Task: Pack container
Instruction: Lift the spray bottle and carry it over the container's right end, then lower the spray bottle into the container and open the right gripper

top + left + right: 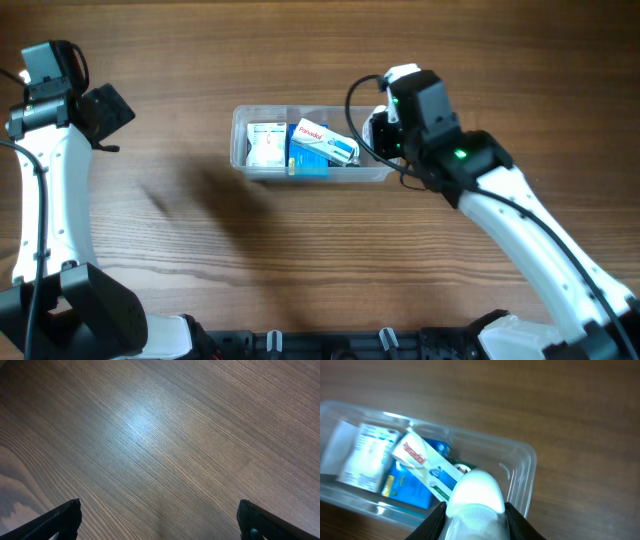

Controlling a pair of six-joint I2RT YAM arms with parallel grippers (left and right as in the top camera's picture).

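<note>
The robot's right gripper has to go down into the container's loose end beside the Panadol box, because bare bottom shows between that box and the container's end.
The container [240,118], a clear shallow tub, sits mid-table with a white box [264,145], a blue box [308,163] and a white-and-blue Panadol box [325,141] lying aslant inside. My right gripper [378,132] hangs over its right end, shut on a small clear bottle with a white cap [476,497]. In the right wrist view the bottle fills the gap between the fingers of the right gripper [475,520], above the tub's right wall [520,467]. My left gripper [105,110] is far to the left, open [160,520] over bare wood.
Wooden tabletop [200,260] all round the tub. The left arm's white link [45,190] runs along the left edge, and the right arm [530,240] crosses the right front of the table.
</note>
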